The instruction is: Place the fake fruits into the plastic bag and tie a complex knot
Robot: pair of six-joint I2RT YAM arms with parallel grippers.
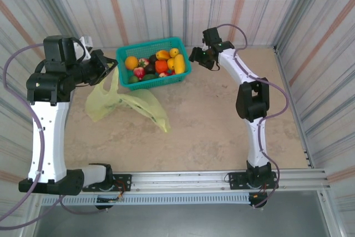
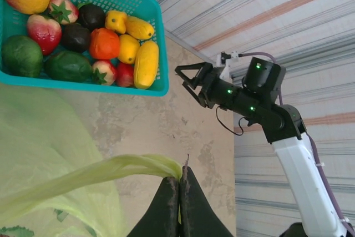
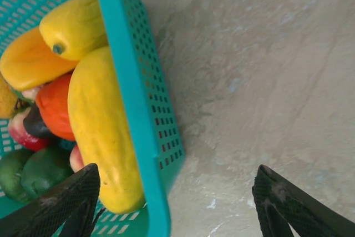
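Observation:
My right gripper should move down next onto the basket rim's near corner [image 1: 189, 71] [image 3: 157, 215] beside the long yellow fruit and close. Its open fingers are already on both sides of that rim.
The fake fruits [image 1: 155, 65] lie piled in a teal mesh basket [image 1: 148, 44] at the back of the table: orange, yellow, red, green and dark ones [image 2: 105, 43]. The pale yellow-green plastic bag [image 1: 130, 102] sprawls on the table in front of the basket. My left gripper [image 1: 111, 64] is raised at the basket's left end, shut on a stretched strip of the bag's handle [image 2: 111, 167]. My right gripper [image 1: 195, 56] hangs open just off the basket's right end, straddling its corner [image 3: 133, 109] beside a long yellow fruit [image 3: 100, 126]. The knot is out of view.
Corrugated striped walls close in the back and both sides. The bare tan tabletop [image 1: 222, 126] stretches in front of and to the right of the bag. The arms' mounting rail [image 1: 183, 180] runs along the near edge.

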